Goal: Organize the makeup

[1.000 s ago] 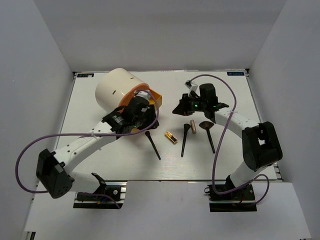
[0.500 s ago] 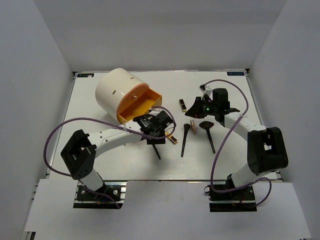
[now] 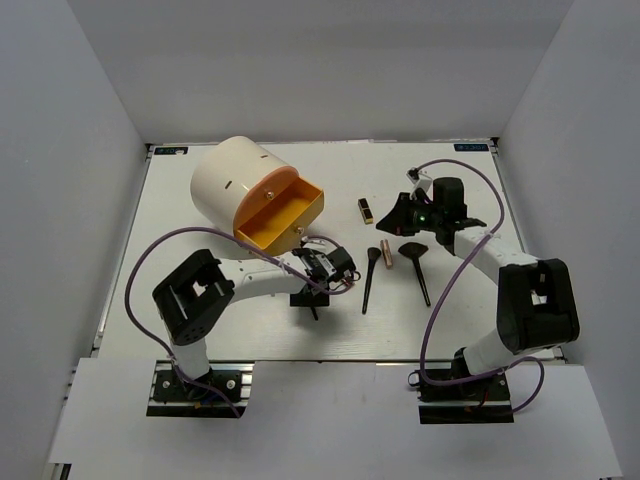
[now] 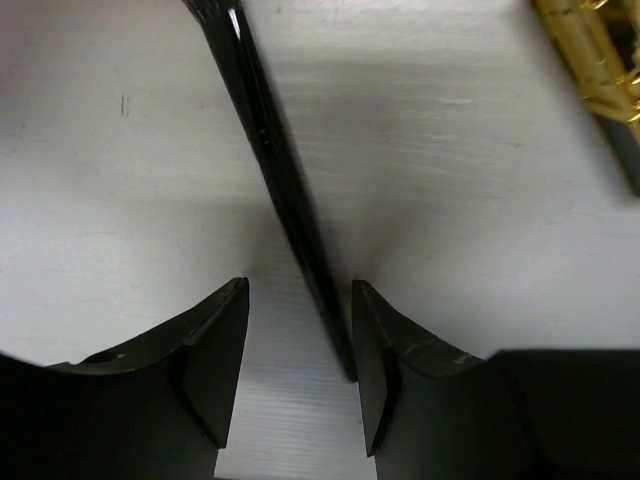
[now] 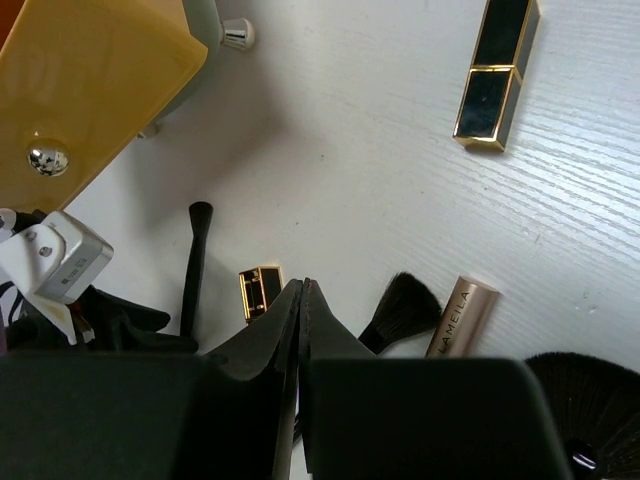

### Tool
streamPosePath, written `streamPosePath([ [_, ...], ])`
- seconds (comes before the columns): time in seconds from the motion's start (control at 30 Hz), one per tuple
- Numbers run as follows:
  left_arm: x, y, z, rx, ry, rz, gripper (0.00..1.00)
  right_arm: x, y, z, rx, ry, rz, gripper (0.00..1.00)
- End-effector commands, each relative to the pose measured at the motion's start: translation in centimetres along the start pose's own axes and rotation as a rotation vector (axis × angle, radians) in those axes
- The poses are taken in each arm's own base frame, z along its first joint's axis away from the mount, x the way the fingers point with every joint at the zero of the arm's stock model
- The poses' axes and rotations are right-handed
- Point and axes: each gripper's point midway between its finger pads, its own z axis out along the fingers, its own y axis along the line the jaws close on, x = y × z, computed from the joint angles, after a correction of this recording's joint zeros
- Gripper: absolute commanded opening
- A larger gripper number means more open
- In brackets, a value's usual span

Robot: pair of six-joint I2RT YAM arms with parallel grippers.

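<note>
The brush's thin handle end [image 3: 314, 311] [image 4: 334, 328] lies off-centre to the right in the wrist view, so my left gripper shifts slightly that way next and closes across it.
The makeup lies on the white table. In the left wrist view a thin black brush handle [image 4: 285, 190] runs between the fingers of my open left gripper [image 4: 297, 330], close to the right finger, with a gold lipstick [image 4: 600, 70] beyond. My right gripper [image 5: 302, 292] is shut on nothing and hovers above a small gold-and-black lipstick [image 5: 258, 290], a black brush [image 5: 398, 308] and a rose-gold tube [image 5: 460, 318]. Another lipstick [image 3: 366, 209] lies just left of the right gripper [image 3: 388, 222]. From above, the left gripper [image 3: 312, 292] is low over its brush [image 3: 314, 312].
A big cream cylinder [image 3: 228, 178] with an open orange drawer [image 3: 285, 215] lies at the back left. A fan brush [image 3: 415, 262] and a long black brush [image 3: 369, 278] lie right of centre. White walls enclose the table.
My left arm has swung from the orange drawer down to the thin brush near the front. The right gripper has drawn back to the right, leaving a lipstick uncovered on the table.
</note>
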Motion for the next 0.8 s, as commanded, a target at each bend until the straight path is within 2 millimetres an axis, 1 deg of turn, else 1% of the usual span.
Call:
streamPosePath([
  [0.0, -1.0, -0.2, -0.2, 0.015, -0.06, -0.041, 0.56, -1.3, 0.9, -0.9, -0.024, -0.054, -0.033, 0.03],
  [0.03, -0.7, -0.2, 0.1, 0.015, -0.054, -0.04, 0.56, -1.3, 0.8, -1.0, -0.023, -0.055, -0.032, 0.03],
  [0.1, -0.4, -0.7, 0.3, 0.044, -0.044, -0.039, 0.56, -1.2, 0.7, -1.1, -0.02, -0.058, -0.028, 0.03],
  [0.13, 0.1, -0.5, 0.7, 0.044, -0.033, -0.03, 0.56, -1.2, 0.7, -1.2, -0.021, -0.059, -0.028, 0.03],
  [0.17, 0.2, -0.9, 0.9, 0.06, -0.033, -0.031, 0.56, -1.2, 0.7, -1.3, -0.019, -0.059, -0.023, 0.03],
  [0.23, 0.9, -0.9, 1.2, 0.074, -0.009, -0.026, 0.54, -1.4, 0.6, -1.3, -0.018, -0.064, -0.025, 0.03],
  [0.27, 1.0, -1.0, 1.2, 0.085, -0.008, -0.024, 0.53, -1.4, 0.7, -1.3, -0.02, -0.065, -0.026, 0.03],
  [0.37, 1.6, -1.2, 1.1, 0.111, 0.02, 0.019, 0.42, -1.6, 0.5, -1.4, -0.018, -0.07, -0.024, 0.03],
  [0.4, 1.8, -1.2, 1.0, 0.119, 0.026, 0.026, 0.35, -1.7, 0.6, -1.5, -0.023, -0.071, -0.027, 0.02],
  [0.43, 2.0, -1.1, 1.0, 0.123, 0.032, 0.033, 0.32, -1.6, 0.6, -1.5, -0.023, -0.07, -0.024, 0.03],
  [0.47, 2.4, -1.2, 0.6, 0.141, 0.038, 0.056, 0.26, -1.6, 0.6, -1.5, -0.026, -0.07, -0.027, 0.02],
  [0.53, 2.4, -1.1, -0.1, 0.157, 0.04, 0.067, 0.22, -1.7, 0.6, -1.6, -0.026, -0.074, -0.031, 0.02],
  [0.57, 2.3, -1.4, -1.1, 0.189, 0.026, 0.09, 0.2, -1.7, 0.7, -1.6, -0.028, -0.072, -0.034, 0.02],
  [0.6, 2.1, -1.5, -1.8, 0.208, 0.022, 0.094, 0.19, -1.6, 0.9, -1.6, -0.034, -0.071, -0.037, 0.02],
  [0.63, 2.7, -1.1, -2.3, 0.21, 0.027, 0.114, 0.12, -1.6, 0.8, -1.7, -0.034, -0.072, -0.04, 0.02],
  [0.67, 2.6, -1.2, -3.5, 0.24, 0.011, 0.121, 0.1, -1.6, 0.7, -1.7, -0.033, -0.072, -0.041, 0.02],
  [0.7, 2.3, -0.9, -4.2, 0.245, 0.0, 0.124, 0.08, -1.5, 0.9, -1.8, -0.04, -0.069, -0.043, 0.02],
  [0.73, 2.5, -0.6, -4.9, 0.246, -0.004, 0.141, 0.04, -1.3, 1.0, -1.7, -0.047, -0.065, -0.042, 0.02],
  [0.77, 2.2, -0.7, -5.9, 0.265, -0.026, 0.158, 0.04, -1.3, 1.0, -1.7, -0.051, -0.067, -0.043, 0.02],
])
